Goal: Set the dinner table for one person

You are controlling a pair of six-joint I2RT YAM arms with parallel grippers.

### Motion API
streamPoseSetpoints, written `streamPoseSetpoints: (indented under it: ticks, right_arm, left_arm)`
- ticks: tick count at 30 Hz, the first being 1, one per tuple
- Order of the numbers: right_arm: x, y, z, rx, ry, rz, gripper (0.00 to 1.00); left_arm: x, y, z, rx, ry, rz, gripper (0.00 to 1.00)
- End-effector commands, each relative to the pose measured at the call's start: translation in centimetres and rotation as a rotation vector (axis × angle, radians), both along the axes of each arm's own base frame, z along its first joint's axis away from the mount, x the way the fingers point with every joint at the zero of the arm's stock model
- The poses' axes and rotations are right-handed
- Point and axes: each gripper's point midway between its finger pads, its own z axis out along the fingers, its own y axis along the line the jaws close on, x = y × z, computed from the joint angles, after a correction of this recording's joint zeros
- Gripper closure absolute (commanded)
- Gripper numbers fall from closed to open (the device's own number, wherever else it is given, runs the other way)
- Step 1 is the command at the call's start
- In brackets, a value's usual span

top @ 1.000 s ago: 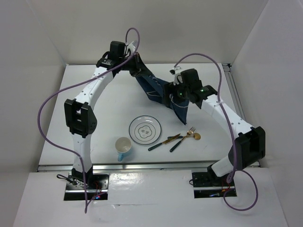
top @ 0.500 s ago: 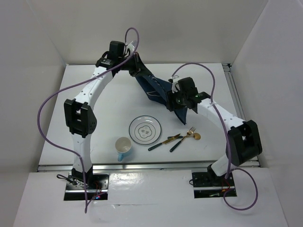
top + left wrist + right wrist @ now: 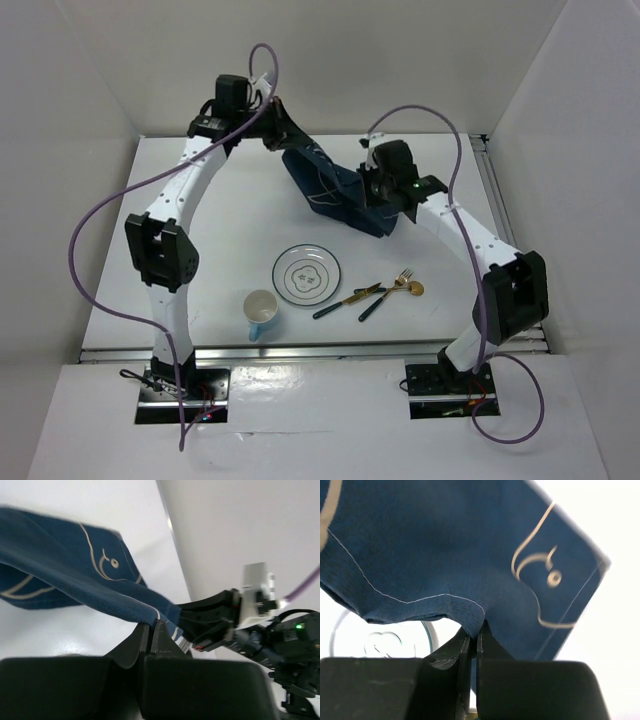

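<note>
My left gripper has to spread the bunched placemat, so next I raise it to the left in the top view. Then I will release while it is still high up, where the tabletop beyond the plate (image 3: pixel 95 632) lies below it.
A navy blue placemat (image 3: pixel 335 190) with a pale fish drawing hangs bunched above the back of the white dinner table (image 3: pixel 200 230), stretched between both grippers. My left gripper (image 3: pixel 288 140) is shut on its far left edge; the left wrist view has the cloth (image 3: pixel 65 575) pinched at the fingertips (image 3: pixel 150 625). My right gripper (image 3: pixel 368 195) is shut on the right part of the cloth (image 3: pixel 445 545), with a stitched fold caught between its jaws (image 3: pixel 472 635). The right gripper also shows in the left wrist view (image 3: pixel 210 625).
A white plate (image 3: pixel 307 274) with a dark rim lies in front of the placemat and peeks under the cloth in the right wrist view (image 3: pixel 350 640). A cup (image 3: pixel 261 310) stands near the front edge. A knife (image 3: pixel 345 300), fork (image 3: pixel 385 293) and spoon (image 3: pixel 405 288) lie right of the plate.
My right gripper dipped down to the placemat and closed on its fold. My left arm rose a little, still holding the cloth.
</note>
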Motion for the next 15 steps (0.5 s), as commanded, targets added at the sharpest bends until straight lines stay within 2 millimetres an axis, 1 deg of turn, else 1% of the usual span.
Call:
streamPoseSetpoints:
  ticks: [1, 2, 3, 4, 5, 6, 7, 8, 9, 10, 11, 12, 13, 14, 15]
  right_arm:
    - [1.3, 0.1, 11.0, 0.046, -0.236, 0.0, 1.0]
    - [1.1, 0.6, 12.4, 0.064, -0.252, 0.036, 1.0]
    - [1.2, 1.1, 13.3, 0.071, -0.258, 0.059, 1.0]
    - [1.1, 1.3, 15.8, 0.082, -0.287, 0.077, 1.0]
    - [0.8, 2.2, 16.7, 0.093, -0.296, 0.115, 1.0]
    - [0.7, 2.4, 16.9, 0.096, -0.282, 0.128, 1.0]
    - [0.3, 3.4, 18.9, 0.119, -0.315, 0.156, 1.0]
    - [-0.6, 4.6, 19.8, 0.141, -0.321, 0.203, 1.0]
    - [-0.9, 5.6, 19.9, 0.149, -0.312, 0.233, 1.0]
    - [-1.2, 6.6, 21.1, 0.169, -0.333, 0.263, 1.0]
    - [-1.8, 7.6, 21.3, 0.176, -0.328, 0.307, 1.0]
    - [-2.6, 9.6, 21.4, 0.189, -0.324, 0.359, 1.0]
    - [-3.3, 10.7, 22.5, 0.205, -0.338, 0.39, 1.0]
    - [-4.5, 12.7, 22.2, 0.212, -0.325, 0.456, 1.0]
    - [-5.0, 13.7, 22.5, 0.218, -0.328, 0.478, 1.0]
  left_arm:
    - [-2.2, 3.2, 11.1, -0.094, -0.225, 0.03, 1.0]
    - [-2.4, 3.9, 12.1, -0.106, -0.238, 0.049, 1.0]
    - [-2.1, 5.5, 13.1, -0.112, -0.257, 0.084, 1.0]
    - [-2.9, 6.7, 14.6, -0.12, -0.279, 0.107, 1.0]
    - [-2.7, 8.6, 15.5, -0.132, -0.29, 0.154, 1.0]
    - [-3.1, 9.7, 16.8, -0.14, -0.32, 0.177, 1.0]
    - [-4.2, 10.8, 18.1, -0.147, -0.34, 0.201, 1.0]
    - [-4.0, 13.0, 18.8, -0.15, -0.352, 0.252, 1.0]
    - [-4.3, 14.1, 19.6, -0.146, -0.375, 0.283, 1.0]
    - [-5.4, 15.0, 21.0, -0.152, -0.401, 0.307, 1.0]
    - [-5.8, 16.0, 22.0, -0.156, -0.419, 0.331, 1.0]
    - [-6.0, 17.8, 22.8, -0.148, -0.445, 0.372, 1.0]
    - [-6.6, 18.6, 23.8, -0.144, -0.471, 0.391, 1.0]
    - [-7.0, 20.0, 24.7, -0.143, -0.491, 0.428, 1.0]
    - [-7.1, 20.6, 25.0, -0.139, -0.502, 0.442, 1.0]
